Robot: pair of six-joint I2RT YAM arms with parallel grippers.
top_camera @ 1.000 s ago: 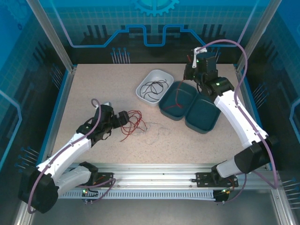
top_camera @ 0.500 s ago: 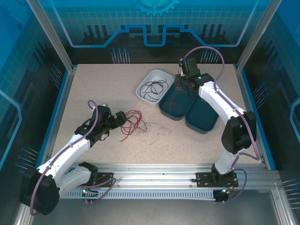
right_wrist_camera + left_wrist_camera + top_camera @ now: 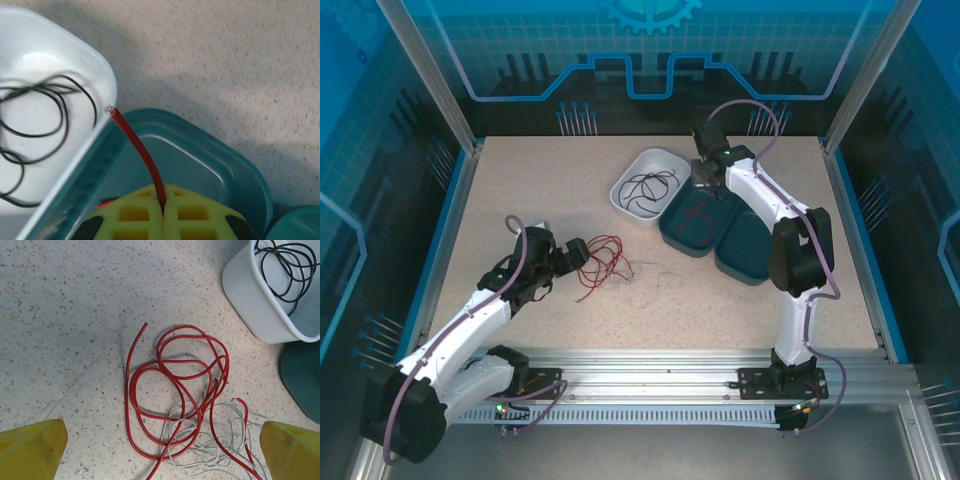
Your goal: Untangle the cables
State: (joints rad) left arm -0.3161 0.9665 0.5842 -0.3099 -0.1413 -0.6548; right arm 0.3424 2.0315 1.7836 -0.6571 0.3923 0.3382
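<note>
The red cable goes down into the far end of the teal bin next and leaves my right gripper there, because more red cable already rests inside.
A tangle of red cable (image 3: 175, 385) lies looped on the speckled table, crossing thin white cable (image 3: 210, 445) at its lower right; in the top view this red tangle (image 3: 603, 260) sits just right of my left gripper (image 3: 582, 251). That left gripper stands open, its yellow fingertips (image 3: 32, 447) wide apart on either side of the tangle. My right gripper (image 3: 163, 207) is shut on a red cable (image 3: 137, 150) whose bare end sticks up over the teal bin (image 3: 225, 170). More red cable (image 3: 695, 215) rests in that teal bin (image 3: 672, 236). Black cable (image 3: 648, 187) lies in the white bin (image 3: 626, 206).
A second teal bin (image 3: 750, 246) sits right of the first. The white bin (image 3: 250, 300) stands close to the upper right of the tangle in the left wrist view. Blue-edged walls and metal posts ring the table.
My right arm has swung left and lowered over the teal bin with the red cable in its grip. The left arm has hardly moved.
</note>
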